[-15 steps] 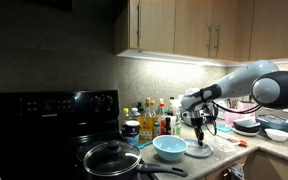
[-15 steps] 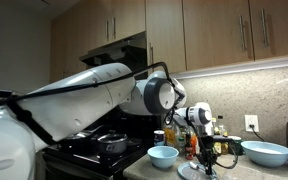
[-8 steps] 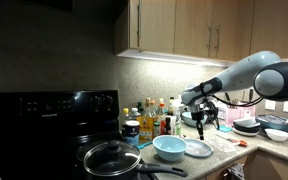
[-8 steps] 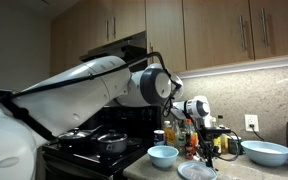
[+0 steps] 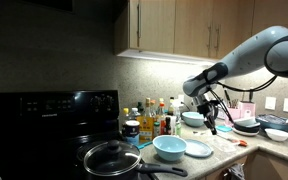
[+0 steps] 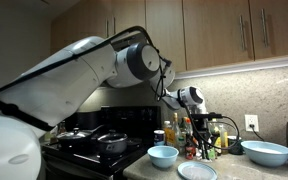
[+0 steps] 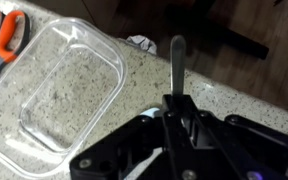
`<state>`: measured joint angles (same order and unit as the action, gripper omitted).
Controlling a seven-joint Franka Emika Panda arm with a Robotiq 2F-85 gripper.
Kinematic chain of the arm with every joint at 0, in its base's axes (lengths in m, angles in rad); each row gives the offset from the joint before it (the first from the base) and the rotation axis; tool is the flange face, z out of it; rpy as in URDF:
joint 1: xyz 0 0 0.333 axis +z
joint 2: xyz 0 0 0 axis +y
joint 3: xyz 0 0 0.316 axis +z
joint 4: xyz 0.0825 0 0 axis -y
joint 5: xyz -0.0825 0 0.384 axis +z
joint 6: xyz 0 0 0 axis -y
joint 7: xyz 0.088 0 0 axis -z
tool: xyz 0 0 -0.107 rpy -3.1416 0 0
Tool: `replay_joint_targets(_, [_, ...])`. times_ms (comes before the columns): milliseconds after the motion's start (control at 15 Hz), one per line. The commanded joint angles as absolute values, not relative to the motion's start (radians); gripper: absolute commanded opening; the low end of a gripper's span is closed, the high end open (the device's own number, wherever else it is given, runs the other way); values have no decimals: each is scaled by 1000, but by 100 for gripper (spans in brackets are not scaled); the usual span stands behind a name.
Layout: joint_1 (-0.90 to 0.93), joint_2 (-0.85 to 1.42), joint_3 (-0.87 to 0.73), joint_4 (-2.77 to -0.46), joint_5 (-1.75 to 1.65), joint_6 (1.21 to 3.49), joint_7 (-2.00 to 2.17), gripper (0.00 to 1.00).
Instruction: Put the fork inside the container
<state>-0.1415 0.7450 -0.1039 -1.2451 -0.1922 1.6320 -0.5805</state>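
I will turn my gripper and bring it down to its left in the wrist view to release the fork [image 7: 177, 62], because the empty container [image 7: 62, 95] is below it on that side.
My gripper [image 7: 174, 108] is shut on the fork [image 7: 177, 62], whose grey handle sticks out from between the fingers in the wrist view. The container [image 7: 56, 92] is a clear, empty rectangular plastic tub on the speckled countertop, below and to the left of the fork in that view. In both exterior views the gripper [image 5: 207, 106] [image 6: 198, 104] [image 5: 211, 122] hangs well above the counter with the fork pointing down from it. I can make out the container in the first exterior view, on the counter beside the orange-handled scissors.
Orange-handled scissors [image 7: 2, 32] lie beside the container. A light blue bowl [image 5: 169, 147] and a white plate [image 5: 197, 149] sit on the counter next to a pan [image 5: 112, 158] on the black stove. Bottles [image 5: 154, 118] stand at the back wall. More bowls [image 5: 274, 128] lie further along.
The gripper has risen from just above the white plate and moved sideways along the counter, away from the stove, carrying the fork.
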Motion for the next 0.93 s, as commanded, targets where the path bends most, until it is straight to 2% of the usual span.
replay_joint_targets(0, [-180,656,-95,-1376,-185,1598,-500,6])
replay_joint_targets(267, [-269,645,-98,-1424,-96,1617,-424,6])
replay_joint_targets(333, [-238,694,-92,-1350,-151,1594,-461,7])
replay_joint_targets(400, [-254,696,-93,-1352,-145,1595,-461,11])
replay_joint_targets(600, [-252,701,-89,-1345,-145,1595,-462,11])
replay_joint_targets(667, [-247,713,-88,-1327,-142,1588,-450,7])
replay_joint_targets(867, [-264,735,-105,-1268,-111,1557,-370,7])
